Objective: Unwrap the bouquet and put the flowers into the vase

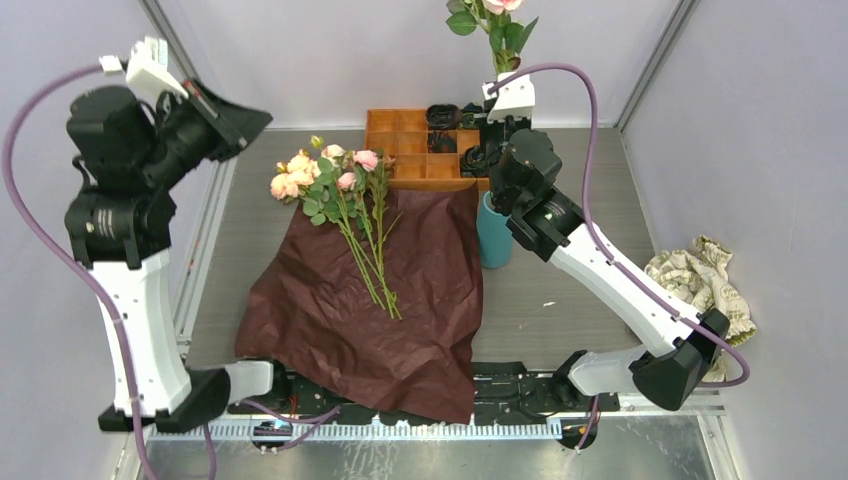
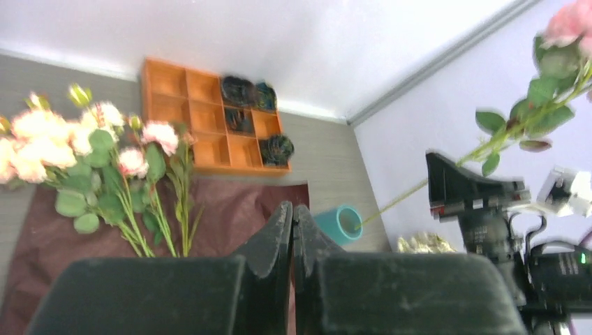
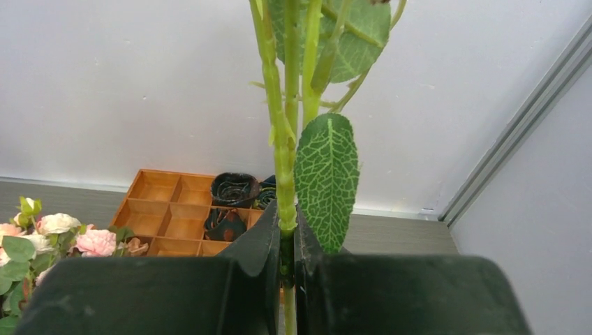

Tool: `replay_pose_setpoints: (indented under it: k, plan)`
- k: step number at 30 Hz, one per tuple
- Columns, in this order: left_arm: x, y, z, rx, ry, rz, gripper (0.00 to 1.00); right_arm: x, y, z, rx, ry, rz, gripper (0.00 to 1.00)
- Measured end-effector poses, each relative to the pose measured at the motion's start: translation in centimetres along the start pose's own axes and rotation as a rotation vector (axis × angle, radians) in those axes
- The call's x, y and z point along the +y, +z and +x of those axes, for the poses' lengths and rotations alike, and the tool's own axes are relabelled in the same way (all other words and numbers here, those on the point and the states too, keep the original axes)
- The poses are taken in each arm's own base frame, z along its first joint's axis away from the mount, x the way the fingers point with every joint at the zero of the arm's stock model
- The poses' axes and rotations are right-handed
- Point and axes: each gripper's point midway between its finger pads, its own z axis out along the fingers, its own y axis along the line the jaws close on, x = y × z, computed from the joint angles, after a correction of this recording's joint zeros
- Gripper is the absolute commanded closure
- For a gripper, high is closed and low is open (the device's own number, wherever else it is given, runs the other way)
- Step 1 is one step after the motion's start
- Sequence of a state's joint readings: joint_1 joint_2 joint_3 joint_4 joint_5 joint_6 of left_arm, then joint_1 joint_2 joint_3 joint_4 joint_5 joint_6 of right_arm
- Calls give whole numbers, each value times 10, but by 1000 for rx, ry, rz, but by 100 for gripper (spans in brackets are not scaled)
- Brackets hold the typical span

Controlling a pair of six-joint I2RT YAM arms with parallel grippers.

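Observation:
Only the thin lower end of the pink rose's green stem (image 3: 283,139) is at the teal vase's opening, so the robot's right gripper should lower the stem next, before it opens.
The bouquet is unwrapped: its maroon paper (image 1: 370,300) lies spread flat, and several pink, peach and cream flowers (image 1: 340,195) lie across its far edge. The teal vase (image 1: 493,235) stands just right of the paper. My right gripper (image 1: 496,80) is raised above the vase, shut on the green stem (image 3: 283,139) of one pink rose (image 1: 503,4). In the left wrist view that stem's thin lower end reaches into the mouth of the vase (image 2: 342,222). My left gripper (image 1: 262,118) is held high at the far left, shut (image 2: 292,209) and empty.
An orange compartment tray (image 1: 400,135) with dark rosettes in some cells sits at the back, touching the paper's far edge. A crumpled beige patterned cloth (image 1: 700,280) lies at the right. Pale walls close the table on three sides.

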State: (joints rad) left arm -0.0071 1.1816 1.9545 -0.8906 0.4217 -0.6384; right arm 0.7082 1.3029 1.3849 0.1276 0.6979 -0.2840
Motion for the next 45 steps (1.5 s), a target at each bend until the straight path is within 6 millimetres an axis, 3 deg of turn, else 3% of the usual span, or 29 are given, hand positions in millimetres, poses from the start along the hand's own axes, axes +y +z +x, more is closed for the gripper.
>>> replay_pose_setpoints:
  k: [5, 8, 10, 15, 17, 20, 23, 25, 28, 30, 35, 45]
  plan:
    - [5, 20, -53, -123, 59, -198, 99, 0, 3, 13, 11, -4, 8, 99]
    - [11, 34, -69, -202, 112, -321, 99, 3, 3, 28, 28, -8, 7, 99]
    - [16, 45, -64, -202, 165, -380, 98, 5, 3, 44, 50, -16, 7, 99]
    - [13, 98, -25, -61, 296, -322, 98, 9, 0, 81, 100, -32, 4, 99]
    - [8, 122, 0, 23, 317, -246, 98, 9, -2, 99, 125, -35, 8, 99]
    - [8, 153, 53, 168, 330, -144, 98, 8, -7, 124, 165, -35, 15, 99]
    - [30, 172, 113, 295, 316, -122, 98, 4, -17, 147, 199, -21, 22, 98]
    - [51, 175, 155, 375, 296, -137, 98, 0, -26, 158, 216, -3, 32, 89]
    - [79, 173, 198, 449, 266, -176, 99, -9, -40, 165, 220, 42, 44, 64]
    - [89, 172, 212, 463, 251, -190, 99, -15, -49, 163, 212, 78, 51, 51]
    - [97, 179, 226, 453, 217, -201, 99, -25, -60, 154, 205, 136, 61, 35]
    - [116, 193, 243, 450, 208, -293, 95, -43, -90, 164, 302, 158, 75, 16]
